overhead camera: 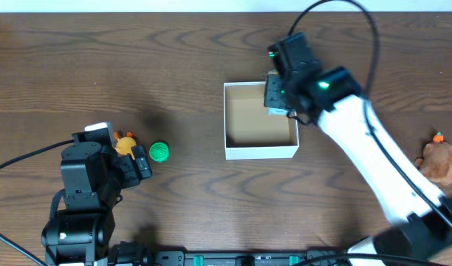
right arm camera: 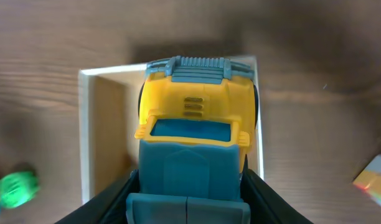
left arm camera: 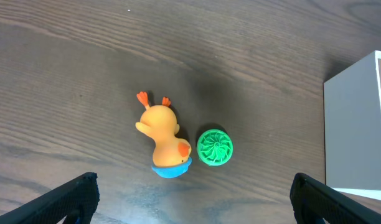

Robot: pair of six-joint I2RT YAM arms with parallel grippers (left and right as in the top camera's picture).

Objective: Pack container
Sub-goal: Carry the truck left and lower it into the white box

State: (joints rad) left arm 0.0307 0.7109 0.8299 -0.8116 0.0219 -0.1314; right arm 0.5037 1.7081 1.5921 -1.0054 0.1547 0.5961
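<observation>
The yellow and blue toy truck is still above the box's rim, so my right gripper will lower it past the box's rim, slightly toward the box's middle (overhead camera: 261,117), next.
The container (overhead camera: 260,152) is a square white box with a brown inside, at the table's middle. It also shows in the right wrist view (right arm camera: 86,143) and at the edge of the left wrist view (left arm camera: 355,124). My right gripper (overhead camera: 276,94) is shut on a yellow and blue toy truck (right arm camera: 193,137) and holds it over the box's far right rim. My left gripper (left arm camera: 190,202) is open and empty, just near of an orange duck toy (left arm camera: 162,140) and a green ball (left arm camera: 214,147). Both also show overhead, the duck (overhead camera: 125,144) and the ball (overhead camera: 159,152).
A brown plush toy (overhead camera: 439,159) lies at the table's right edge. A small coloured block (right arm camera: 374,177) shows at the right of the right wrist view. The right arm reaches across the table's right half to the box.
</observation>
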